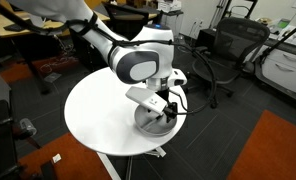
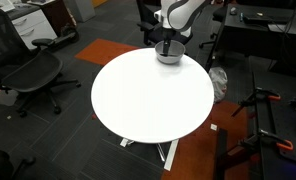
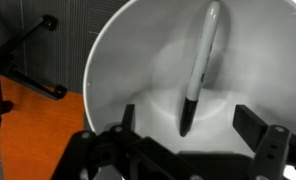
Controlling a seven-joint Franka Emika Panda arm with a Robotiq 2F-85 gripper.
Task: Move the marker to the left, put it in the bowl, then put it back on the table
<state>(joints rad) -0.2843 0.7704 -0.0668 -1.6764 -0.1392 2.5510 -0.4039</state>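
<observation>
My gripper's open fingers already stand either side of the marker's dark tip (image 3: 190, 112), so next my gripper needs to lower further into the bowl (image 3: 100, 60) and close on that end of the marker.
The marker (image 3: 200, 70) lies inside the bowl (image 3: 100, 60), its dark tip pointing towards the camera in the wrist view. The shiny bowl stands near the edge of the round white table (image 1: 98, 115) in both exterior views (image 1: 153, 122) (image 2: 168, 56). My gripper (image 3: 188, 118) is open, its two fingers either side of the marker's tip and not touching it. In both exterior views the gripper (image 1: 168, 106) (image 2: 168, 44) hangs straight over the bowl. The table also shows as a large bare disc in an exterior view (image 2: 148, 100).
Black office chairs stand around the table (image 1: 220, 50) (image 2: 28, 72). Wooden desks are at the back (image 1: 28, 20). Orange carpet patches lie on the floor (image 1: 278, 150). A tripod-like stand is near the table's base (image 2: 263, 115).
</observation>
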